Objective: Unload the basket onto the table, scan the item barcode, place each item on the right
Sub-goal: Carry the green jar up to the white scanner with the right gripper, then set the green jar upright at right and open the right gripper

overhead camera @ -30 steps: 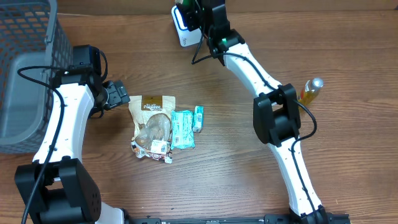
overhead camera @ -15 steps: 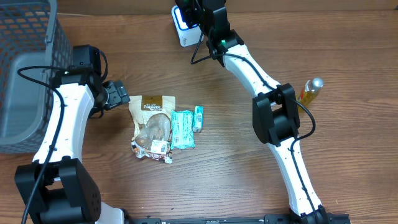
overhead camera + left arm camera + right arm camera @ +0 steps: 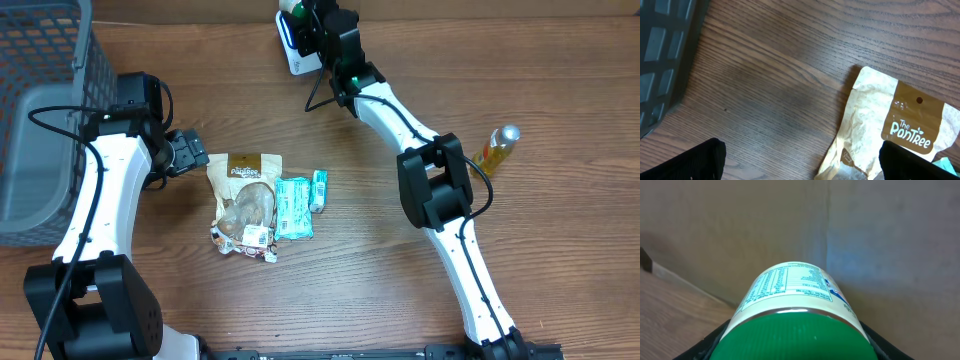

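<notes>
I next need to move my right gripper back and down to the tabletop beside the yellow bottle and let go of the can, as that side of the bottle is clear of packets.
My right gripper (image 3: 308,18) is at the far back of the table, shut on a white can with a green lid (image 3: 792,335). In the right wrist view the lid faces the camera, the can's printed label (image 3: 790,287) points at a brown back wall, and black fingers (image 3: 717,337) flank the can. A white and blue device (image 3: 297,50) stands just below that gripper. My left gripper (image 3: 190,155) is open and empty, low over the table beside a brown Pantree pouch (image 3: 243,170). The left wrist view shows that pouch (image 3: 890,125) near the right fingertip (image 3: 920,162).
A grey mesh basket (image 3: 40,120) fills the left side. Beside the pouch lie teal packets (image 3: 293,205) and a small wrapped snack (image 3: 250,238). A yellow bottle with a silver cap (image 3: 500,147) lies at the right.
My right arm has swung slightly left and its gripper has moved down a little with the can. The left arm has not moved.
</notes>
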{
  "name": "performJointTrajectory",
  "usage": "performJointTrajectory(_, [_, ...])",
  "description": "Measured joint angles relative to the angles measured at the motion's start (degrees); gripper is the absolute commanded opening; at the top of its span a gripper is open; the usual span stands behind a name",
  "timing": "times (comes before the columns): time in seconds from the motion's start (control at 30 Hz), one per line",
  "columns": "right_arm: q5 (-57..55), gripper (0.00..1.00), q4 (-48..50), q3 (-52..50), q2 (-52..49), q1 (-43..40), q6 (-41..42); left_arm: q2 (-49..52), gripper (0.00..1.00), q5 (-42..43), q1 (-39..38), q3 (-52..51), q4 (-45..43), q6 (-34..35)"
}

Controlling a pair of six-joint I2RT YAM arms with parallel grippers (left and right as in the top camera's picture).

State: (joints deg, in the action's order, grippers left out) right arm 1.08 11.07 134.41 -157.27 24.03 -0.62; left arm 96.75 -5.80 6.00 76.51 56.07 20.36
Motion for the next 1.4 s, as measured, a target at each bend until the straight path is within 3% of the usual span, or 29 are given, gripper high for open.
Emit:
performJointTrajectory(0.13, [0.0,0.18,3.5,0.0,0.0,0.0,1.2,0.0,1.0,0.0,0.0,0.0,0.0,0.0])
performJointTrajectory(0.37, [0.0,0.23,-4.3,0.0,0.0,0.0,3.7,0.0,1.0,0.0,0.0,0.0,0.0,0.0])
performJointTrajectory(0.77, [0.0,0.18,-7.7,-0.3,4.2,0.0,4.9,0.0,0.99,0.0,0.0,0.0,0.0,0.0])
performJointTrajectory(0.97, [0.0,0.08,-30.3,-0.8,20.6,-0.1,5.0,0.0,1.0,0.0,0.0,0.0,0.0,0.0])
performJointTrajectory(1.13, [0.0,0.09,-46.2,0.5,31.9,-0.6,5.1,0.0,1.0,0.0,0.0,0.0,0.0,0.0])
performJointTrajectory(1.2, [0.0,0.09,-53.4,1.3,33.6,-0.9,5.1,0.0,0.99,0.0,0.0,0.0,0.0,0.0])
performJointTrajectory(1.4, [-0.1,0.1,-87.4,0.6,31.4,-2.3,5.1,0.0,1.0,0.0,0.0,0.0,0.0,0.0])
